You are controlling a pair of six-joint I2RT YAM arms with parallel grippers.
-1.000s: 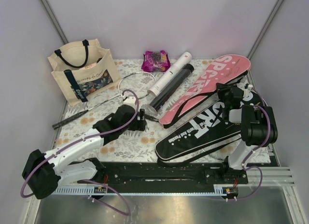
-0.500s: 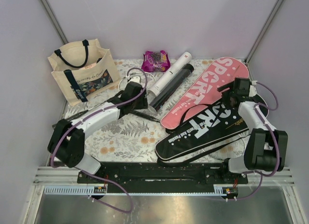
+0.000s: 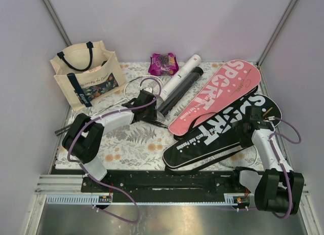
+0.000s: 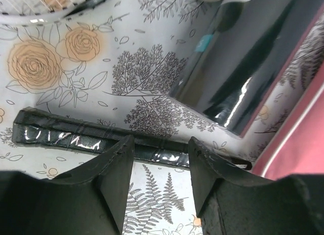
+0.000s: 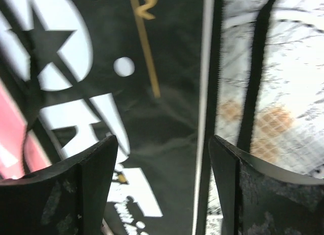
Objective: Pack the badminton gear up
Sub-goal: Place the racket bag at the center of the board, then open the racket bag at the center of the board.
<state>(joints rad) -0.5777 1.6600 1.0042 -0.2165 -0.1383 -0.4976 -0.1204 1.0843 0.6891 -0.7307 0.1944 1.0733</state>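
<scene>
I will move my right gripper down and back onto the near zipped edge of the black SPORT cover.
My left gripper is open, low over the floral cloth, with a black racket handle lying across just beyond its fingertips. Past it lie a black tube and a white tube. A white-rimmed racket lies beside the tubes. The pink SPORT cover overlaps the black SPORT cover. My right gripper hangs open over the black cover's right edge, where racket strings show beside it.
A cream tote with navy handles stands upright at the back left. A purple-pink snack packet lies at the back near the white tube. Grey walls close in the cloth-covered table on three sides.
My left arm has reached farther back toward the tubes, its jaws narrowing. The right gripper opened, and swung from the pink cover to the black cover's right edge. The pink cover has shifted.
</scene>
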